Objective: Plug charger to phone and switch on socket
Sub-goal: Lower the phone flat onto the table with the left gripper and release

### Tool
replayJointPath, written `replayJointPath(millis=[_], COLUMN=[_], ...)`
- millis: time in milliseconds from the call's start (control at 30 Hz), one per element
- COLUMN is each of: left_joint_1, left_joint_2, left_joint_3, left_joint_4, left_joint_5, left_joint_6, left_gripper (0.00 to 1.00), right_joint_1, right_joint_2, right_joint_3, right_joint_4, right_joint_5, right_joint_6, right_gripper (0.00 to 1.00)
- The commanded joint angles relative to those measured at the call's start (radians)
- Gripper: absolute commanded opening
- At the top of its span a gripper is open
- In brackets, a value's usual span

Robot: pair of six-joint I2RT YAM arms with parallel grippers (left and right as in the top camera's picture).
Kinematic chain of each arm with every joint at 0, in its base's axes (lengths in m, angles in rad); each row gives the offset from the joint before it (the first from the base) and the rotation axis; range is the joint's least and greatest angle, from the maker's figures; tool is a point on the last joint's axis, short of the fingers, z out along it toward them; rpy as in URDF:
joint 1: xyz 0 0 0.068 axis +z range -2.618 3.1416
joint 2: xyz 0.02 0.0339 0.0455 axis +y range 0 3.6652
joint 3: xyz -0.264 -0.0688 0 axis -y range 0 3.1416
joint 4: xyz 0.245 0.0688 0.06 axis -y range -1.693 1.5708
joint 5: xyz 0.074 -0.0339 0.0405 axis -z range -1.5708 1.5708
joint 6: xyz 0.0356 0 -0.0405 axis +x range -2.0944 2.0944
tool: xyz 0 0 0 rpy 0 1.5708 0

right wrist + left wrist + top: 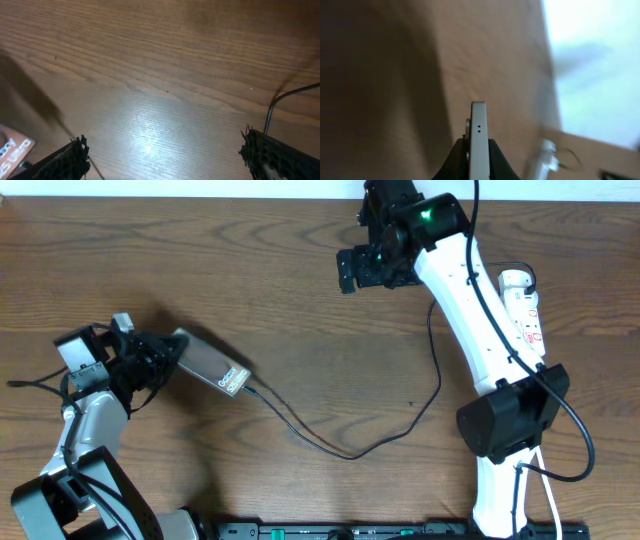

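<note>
My left gripper will go down to the bare wood beneath the phone (212,366), set the phone there and let go, since the offset shadow shows it is raised.
In the overhead view my left gripper (163,358) is shut on the left end of the phone (212,366), a brown slab with pale lettering at its right end. In the left wrist view the phone's pale edge (478,125) stands between my left gripper's jaws (478,155). The charger (345,452), a thin black cable, meets the phone's right end and loops across the table toward the socket (522,305), a white power strip partly hidden by my right arm. My right gripper (362,270) is open and empty at the back; its view shows it (170,157) above bare wood.
The right wrist view shows a corner of the phone (12,150) at the lower left and a piece of the cable (287,95) at the right. The socket appears blurred in the left wrist view (546,156). A black rail (380,530) runs along the table's front edge.
</note>
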Motion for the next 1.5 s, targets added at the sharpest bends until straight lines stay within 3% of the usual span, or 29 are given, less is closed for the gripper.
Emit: replayJointPath(millis=[0, 533, 1267, 1333, 1467], left_joint_1=[0.005, 0.005, 0.005, 0.005, 0.005], left_joint_2=[-0.011, 0.011, 0.134, 0.134, 0.134], left_joint_3=[0.017, 0.016, 0.016, 0.016, 0.016], left_joint_4=[-0.042, -0.205, -0.238, -0.239, -0.239], left_joint_5=[-0.168, -0.241, -0.241, -0.241, -0.241], left_joint_6=[0.027, -0.082, -0.081, -0.081, -0.081], left_gripper=[0.07, 0.07, 0.07, 0.08, 0.24], right_joint_1=[0.020, 0.062, 0.068, 0.068, 0.068], right_joint_2=[-0.002, -0.002, -0.002, -0.002, -0.002], right_joint_3=[0.021, 0.021, 0.021, 0.021, 0.021], right_joint_4=[-0.016, -0.019, -0.019, -0.019, -0.019], right_joint_5=[0.030, 0.030, 0.030, 0.030, 0.030], right_joint_6=[0.013, 0.032, 0.031, 0.031, 0.031], right_gripper=[0.99, 0.99, 0.99, 0.99, 0.99])
